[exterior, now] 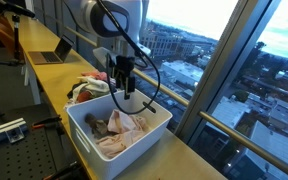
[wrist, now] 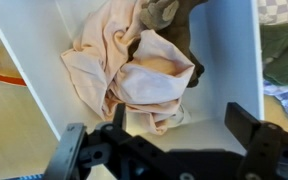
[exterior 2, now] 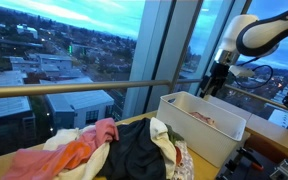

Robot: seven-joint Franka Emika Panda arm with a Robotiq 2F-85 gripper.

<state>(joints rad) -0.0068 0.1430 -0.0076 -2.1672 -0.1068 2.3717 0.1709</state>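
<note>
A pink fold point(exterior: 127, 126) lies bunched over the brown cloth, so the robot will lower its open gripper into the white bin point(exterior: 156, 121), onto that overlapping fold, and close there.
My gripper point(exterior: 122, 88) point(exterior 2: 210, 88) hangs open just above a white plastic bin point(exterior: 156, 121) point(exterior 2: 222, 133) on the windowsill counter. The wrist view looks straight down into the bin point(wrist: 229, 70). A crumpled pale pink garment point(wrist: 114, 65) lies on its floor, and a dark grey-brown stuffed toy point(wrist: 169, 14) lies at the far end. The two black fingers point(wrist: 246, 128) stand wide apart, with only the bin's white floor and the pink garment's edge beneath them. The gripper point(wrist: 154, 130) holds nothing and touches nothing.
A heap of loose clothes point(exterior 2: 104, 150) point(exterior: 88, 88), pink, white and black, lies on the counter beside the bin. A laptop point(exterior: 52, 54) sits further along the counter. A window and its railing point(exterior 2: 84, 88) run right behind the counter.
</note>
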